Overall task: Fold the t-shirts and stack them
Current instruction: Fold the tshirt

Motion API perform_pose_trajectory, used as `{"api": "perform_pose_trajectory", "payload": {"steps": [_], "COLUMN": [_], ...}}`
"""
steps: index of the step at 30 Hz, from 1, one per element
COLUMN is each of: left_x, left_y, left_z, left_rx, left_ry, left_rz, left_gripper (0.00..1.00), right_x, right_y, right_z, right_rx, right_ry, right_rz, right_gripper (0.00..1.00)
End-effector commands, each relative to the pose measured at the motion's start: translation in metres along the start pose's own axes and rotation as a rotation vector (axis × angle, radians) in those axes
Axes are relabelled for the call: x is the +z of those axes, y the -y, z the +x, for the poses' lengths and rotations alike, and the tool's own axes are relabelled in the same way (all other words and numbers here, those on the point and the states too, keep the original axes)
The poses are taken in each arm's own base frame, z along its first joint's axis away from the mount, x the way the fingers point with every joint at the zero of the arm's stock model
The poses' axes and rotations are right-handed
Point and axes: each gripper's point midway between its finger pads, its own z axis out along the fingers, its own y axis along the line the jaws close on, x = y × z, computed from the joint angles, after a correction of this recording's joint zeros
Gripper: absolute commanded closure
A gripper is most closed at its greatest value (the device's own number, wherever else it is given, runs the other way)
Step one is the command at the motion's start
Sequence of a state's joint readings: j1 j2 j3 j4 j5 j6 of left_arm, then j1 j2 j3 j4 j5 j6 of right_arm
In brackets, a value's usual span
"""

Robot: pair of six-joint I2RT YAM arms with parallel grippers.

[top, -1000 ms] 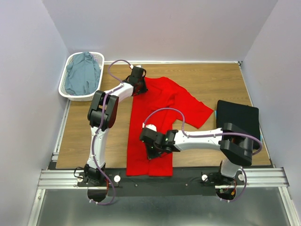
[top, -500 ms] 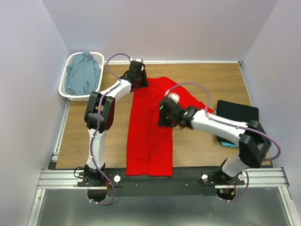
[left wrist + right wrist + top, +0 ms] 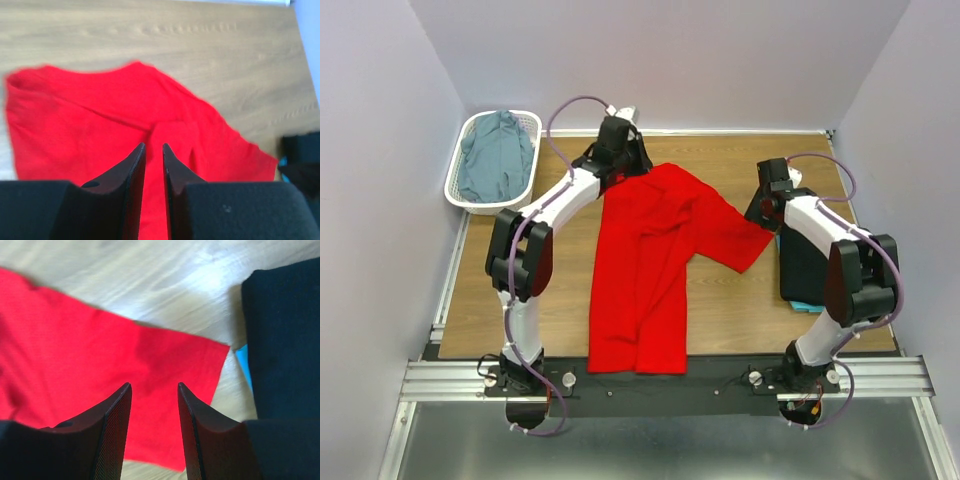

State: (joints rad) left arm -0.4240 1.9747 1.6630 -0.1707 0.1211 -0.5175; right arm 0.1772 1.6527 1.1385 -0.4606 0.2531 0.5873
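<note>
My right gripper needs to go down next, onto the edge of the red t-shirt's flat sleeve end beside the black t-shirt [image 3: 825, 265], and then close on it.
The red t-shirt [image 3: 645, 270] lies flat in the middle of the table, with one sleeve spread toward the right. My left gripper [image 3: 622, 160] hovers at its far collar edge. Its jaws stand a narrow gap apart and hold nothing, with red cloth [image 3: 75, 130] below my left gripper [image 3: 153, 145]. My right gripper [image 3: 763, 212] is open and empty over the end of the right sleeve [image 3: 75, 355], shown in the right wrist view [image 3: 154, 385]. The black t-shirt [image 3: 825, 265] lies folded at the right on the teal one [image 3: 804, 305]. The grey-blue t-shirt [image 3: 498, 155] is in the basket.
The white lattice basket [image 3: 450, 190] stands at the far left corner. The black shirt [image 3: 285, 340] and a strip of teal [image 3: 243, 362] lie just right of my right fingers. Walls enclose the table on three sides. A metal rail runs along the near edge.
My right arm has swung from the lower middle of the red shirt up and across to its right sleeve. My left gripper has shifted a little to the right at the collar.
</note>
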Motion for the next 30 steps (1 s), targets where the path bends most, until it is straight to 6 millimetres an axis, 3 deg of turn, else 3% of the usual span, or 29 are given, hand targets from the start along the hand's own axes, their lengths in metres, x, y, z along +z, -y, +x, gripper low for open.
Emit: {"api": "perform_pose_trajectory", "payload": {"steps": [1, 8, 9, 20, 23, 24, 25, 27, 30], "left_x": [-0.001, -0.010, -0.012, -0.020, -0.019, -0.018, -0.017, -0.016, -0.011], "left_y": [0.027, 0.063, 0.074, 0.144, 0.161, 0.164, 0.165, 0.173, 0.184], "left_z": [0.055, 0.107, 0.115, 0.190, 0.206, 0.209, 0.212, 0.213, 0.219], "left_rx": [0.063, 0.117, 0.132, 0.254, 0.276, 0.279, 0.283, 0.287, 0.307], "left_ry": [-0.129, -0.211, -0.219, -0.313, -0.333, -0.335, -0.339, -0.330, -0.318], "left_rz": [0.059, 0.117, 0.136, 0.281, 0.314, 0.317, 0.318, 0.330, 0.332], "left_gripper": [0.72, 0.65, 0.64, 0.52, 0.51, 0.51, 0.51, 0.51, 0.51], "right_x": [0.023, 0.038, 0.041, 0.067, 0.071, 0.070, 0.068, 0.062, 0.052], "right_y": [0.020, 0.039, 0.042, 0.056, 0.048, 0.046, 0.042, 0.036, 0.030], "right_z": [0.010, 0.017, 0.021, 0.043, 0.047, 0.047, 0.047, 0.041, 0.030], "right_rx": [-0.013, 0.017, 0.020, 0.079, 0.093, 0.100, 0.108, 0.121, 0.133], "right_ry": [-0.034, -0.044, -0.052, -0.101, -0.115, -0.116, -0.122, -0.108, -0.081], "right_rz": [0.057, 0.121, 0.130, 0.143, 0.100, 0.089, 0.067, 0.037, 0.004], "right_gripper": [0.50, 0.46, 0.42, 0.39, 0.55, 0.63, 0.79, 0.91, 0.96]}}
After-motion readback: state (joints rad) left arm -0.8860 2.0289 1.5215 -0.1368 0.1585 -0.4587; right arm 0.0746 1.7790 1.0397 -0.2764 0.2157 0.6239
